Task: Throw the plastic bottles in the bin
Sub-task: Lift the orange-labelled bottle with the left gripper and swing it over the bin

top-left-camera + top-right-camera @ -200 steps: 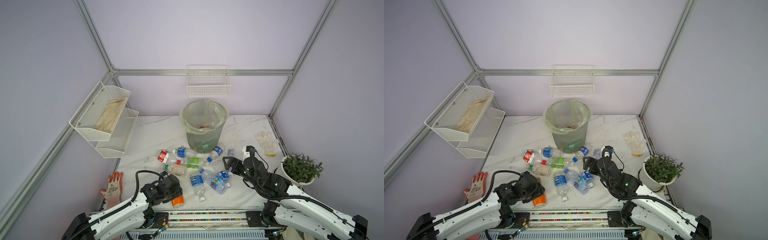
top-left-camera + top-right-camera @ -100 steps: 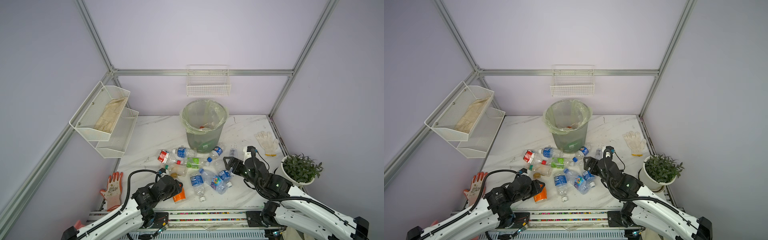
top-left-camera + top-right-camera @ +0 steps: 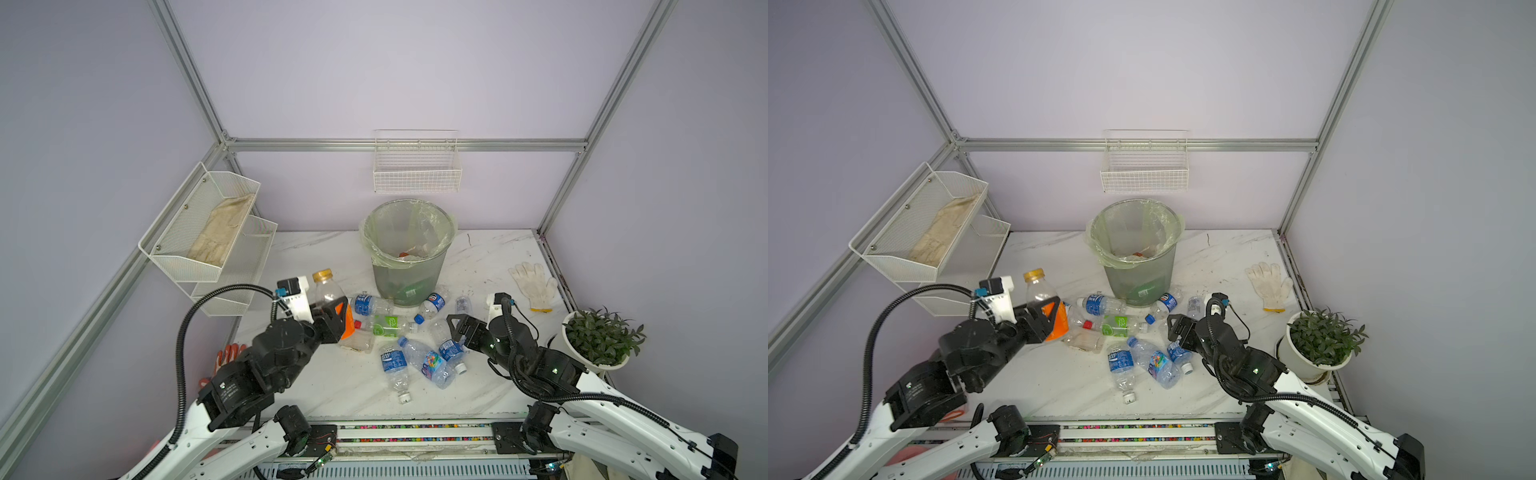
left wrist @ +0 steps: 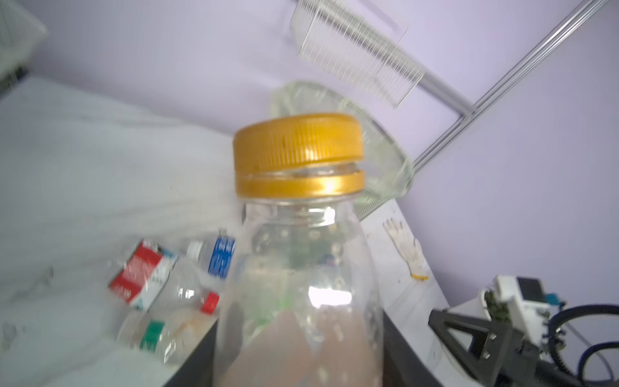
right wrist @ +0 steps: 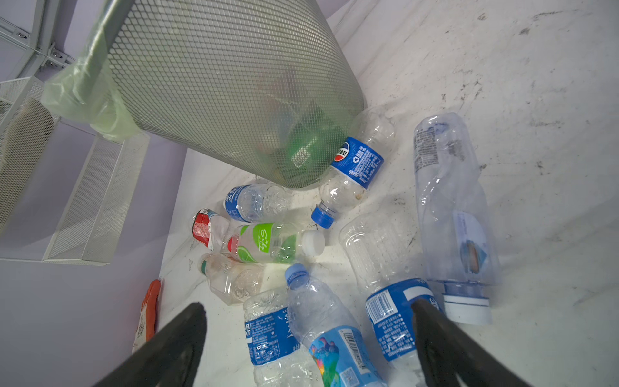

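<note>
The bin stands outward of my left gripper, so I should raise the gripper and carry the clear bottle outward over the bin's opening [image 3: 409, 227] [image 4: 376, 143] to release it.
My left gripper [image 3: 332, 321] is shut on a clear bottle with an orange label and a gold cap [image 3: 328, 291], held upright above the table left of the bin [image 3: 409, 270]. In the left wrist view this held bottle [image 4: 299, 268] fills the middle, with the bin [image 4: 385, 167] behind it. Several plastic bottles [image 3: 428, 361] lie in a pile in front of the bin, one with a green label [image 3: 386, 326]. My right gripper [image 3: 457, 328] hangs open just over the pile's right side. The right wrist view shows blue-labelled bottles [image 5: 335, 335] lying between its fingers, untouched.
A white glove [image 3: 532, 284] and a potted plant [image 3: 600, 338] sit at the right edge. White mesh shelves [image 3: 208, 232] hang on the left wall and a wire basket [image 3: 415, 174] on the back wall. An orange glove [image 3: 226, 357] lies under my left arm.
My left gripper has lifted the orange-labelled bottle from the table's front up and back toward the bin, turning it upright. The right arm has hardly moved.
</note>
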You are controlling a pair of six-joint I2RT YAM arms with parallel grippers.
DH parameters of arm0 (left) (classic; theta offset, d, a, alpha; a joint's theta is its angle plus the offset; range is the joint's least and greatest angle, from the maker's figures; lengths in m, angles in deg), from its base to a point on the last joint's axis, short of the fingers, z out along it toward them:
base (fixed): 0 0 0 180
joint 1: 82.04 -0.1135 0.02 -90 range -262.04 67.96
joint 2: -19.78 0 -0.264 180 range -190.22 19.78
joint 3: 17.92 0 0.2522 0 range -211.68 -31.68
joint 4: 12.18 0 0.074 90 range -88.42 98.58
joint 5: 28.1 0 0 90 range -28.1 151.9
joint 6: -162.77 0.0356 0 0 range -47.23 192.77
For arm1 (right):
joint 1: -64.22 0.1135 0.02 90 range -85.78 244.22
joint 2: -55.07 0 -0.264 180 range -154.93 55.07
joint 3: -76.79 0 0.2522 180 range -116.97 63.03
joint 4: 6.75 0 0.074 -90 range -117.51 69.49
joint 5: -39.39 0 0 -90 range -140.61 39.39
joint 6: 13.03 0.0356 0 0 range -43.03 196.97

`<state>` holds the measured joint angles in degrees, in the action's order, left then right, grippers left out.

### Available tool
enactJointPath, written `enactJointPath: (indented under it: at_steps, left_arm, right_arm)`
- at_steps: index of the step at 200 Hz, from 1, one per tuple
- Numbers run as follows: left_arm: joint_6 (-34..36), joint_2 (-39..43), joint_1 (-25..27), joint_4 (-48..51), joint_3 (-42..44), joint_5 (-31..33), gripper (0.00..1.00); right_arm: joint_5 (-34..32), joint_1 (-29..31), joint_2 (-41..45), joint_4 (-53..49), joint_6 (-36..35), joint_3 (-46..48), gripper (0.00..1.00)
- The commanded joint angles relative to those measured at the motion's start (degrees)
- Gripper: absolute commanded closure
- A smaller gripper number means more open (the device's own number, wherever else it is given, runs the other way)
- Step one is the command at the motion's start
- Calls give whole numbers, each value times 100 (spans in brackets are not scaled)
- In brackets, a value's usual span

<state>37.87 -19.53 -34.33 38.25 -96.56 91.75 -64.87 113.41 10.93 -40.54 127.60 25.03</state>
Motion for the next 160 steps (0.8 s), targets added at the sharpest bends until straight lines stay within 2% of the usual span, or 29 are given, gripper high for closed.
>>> enactJointPath:
  at_steps: [1, 26, 60, 160]
  left_arm:
    - [1650, -471, 11, -437, -1367, 390, 87]
    - [2169, -688, 12, -1253, -1941, -207, 85]
    - [2678, -782, 15, -2302, -2294, -356, 84]
    - [3108, -1039, 10, -3522, -2557, -640, 84]
  right_arm:
    - [-138, -6, 165, -194, 116, -37, 3]
    - [-221, -12, 301, -405, 123, -78, 3]
    - [-268, -6, 501, -730, 185, -220, 3]
    - [-305, -9, 591, -763, 203, -137, 3]
